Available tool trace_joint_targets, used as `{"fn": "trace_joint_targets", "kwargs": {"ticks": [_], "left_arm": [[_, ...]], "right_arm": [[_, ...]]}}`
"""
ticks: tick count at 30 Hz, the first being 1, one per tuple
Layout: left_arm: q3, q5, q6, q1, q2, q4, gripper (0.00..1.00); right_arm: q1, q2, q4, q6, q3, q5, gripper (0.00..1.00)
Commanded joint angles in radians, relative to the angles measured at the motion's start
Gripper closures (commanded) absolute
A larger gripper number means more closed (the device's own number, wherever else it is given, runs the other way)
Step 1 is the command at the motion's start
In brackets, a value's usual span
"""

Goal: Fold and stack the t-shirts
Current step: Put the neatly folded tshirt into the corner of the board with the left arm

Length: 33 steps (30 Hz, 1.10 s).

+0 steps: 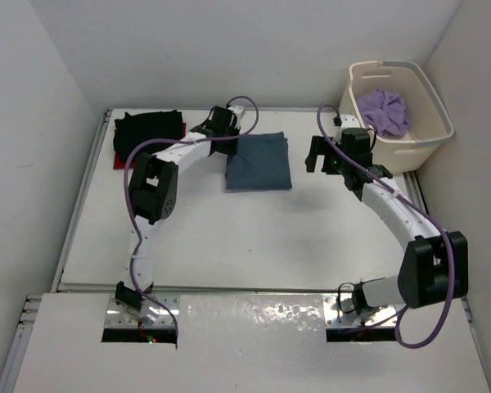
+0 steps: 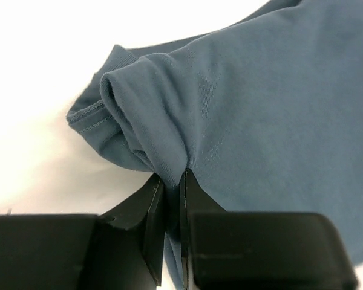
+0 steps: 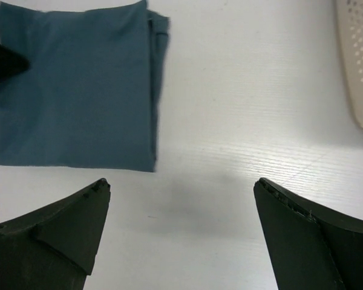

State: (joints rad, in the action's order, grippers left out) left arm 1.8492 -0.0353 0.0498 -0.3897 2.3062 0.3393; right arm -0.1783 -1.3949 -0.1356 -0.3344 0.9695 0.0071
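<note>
I should next lift my left gripper, move it to the left in the top view and let go of the teal-blue t-shirt over the black t-shirt (image 1: 149, 129), because the folded stack is there.
The folded dark teal-blue t-shirt (image 1: 259, 161) lies on the table at the back centre. My left gripper (image 1: 227, 139) is shut on its far-left corner; in the left wrist view the cloth (image 2: 254, 109) bunches up between my fingers (image 2: 172, 181). My right gripper (image 1: 319, 155) is open and empty, just right of that shirt, which shows in the right wrist view (image 3: 72, 84). A folded black t-shirt (image 1: 149, 129) lies on a red t-shirt (image 1: 119, 158) at the back left. The lavender-purple t-shirt (image 1: 385, 110) sits crumpled in the basket.
The cream laundry basket (image 1: 430, 139) stands at the back right, close behind my right arm; its perforated wall shows in the right wrist view (image 3: 357, 60). White walls enclose the table (image 1: 254, 237) on three sides.
</note>
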Motion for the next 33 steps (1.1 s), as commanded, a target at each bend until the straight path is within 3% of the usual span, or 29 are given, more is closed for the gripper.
{"fn": "trace_joint_targets", "kwargs": {"ticks": [1,10,24,33], "left_arm": [[-0.008,0.086,-0.186,0.028,-0.163,0.013,1.00],[0.102,0.104,-0.341,0.136,-0.232,0.191,1.00],[0.275,0.074,-0.521,0.268,-0.228,0.297,1.00],[0.329,0.069,-0.501,0.281,-0.248,0.296,1.00]], "right_arm": [[0.005,0.039,0.030,0.038,-0.012,0.085,0.01],[0.005,0.040,0.030,0.046,-0.015,0.123,0.01],[0.005,0.031,0.030,0.046,-0.014,0.160,0.01],[0.005,0.011,0.027,0.038,-0.003,0.149,0.01]]}}
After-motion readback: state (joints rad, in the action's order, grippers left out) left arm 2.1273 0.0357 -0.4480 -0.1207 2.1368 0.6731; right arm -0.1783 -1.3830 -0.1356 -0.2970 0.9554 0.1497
